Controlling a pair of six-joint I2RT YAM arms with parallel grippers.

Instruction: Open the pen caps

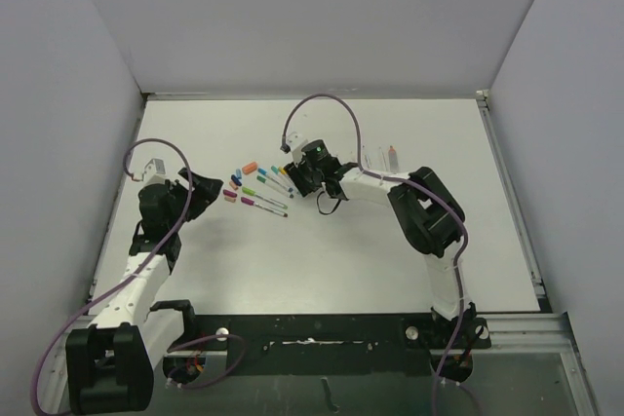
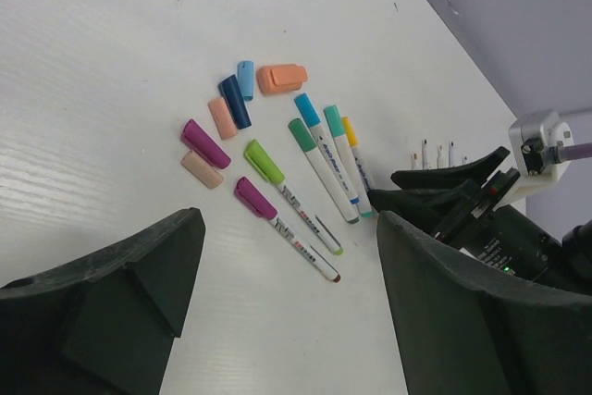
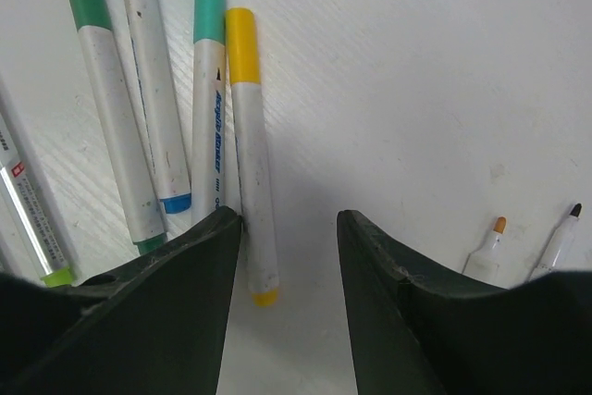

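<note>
My right gripper needs to stay low and close next on the yellow pen's white body, since it lies between my fingers, against the finger by the teal pen.
Several loose pen caps lie in a cluster: a fat orange one, a light blue one, a dark blue one, a magenta one and two peach ones. Beside them lie several capped pens, among them a magenta-capped pen and a lime-capped pen. My left gripper hovers open just left of the cluster, with the ends of the magenta- and lime-capped pens in view between its fingers. My right gripper is open and low over the pens' right side. The yellow pen lies against its left finger.
A few uncapped pens with small tips lie to the right of my right gripper, at the back right in the top view. The white table is walled on three sides. My right arm's black body stands to the right of the pens.
</note>
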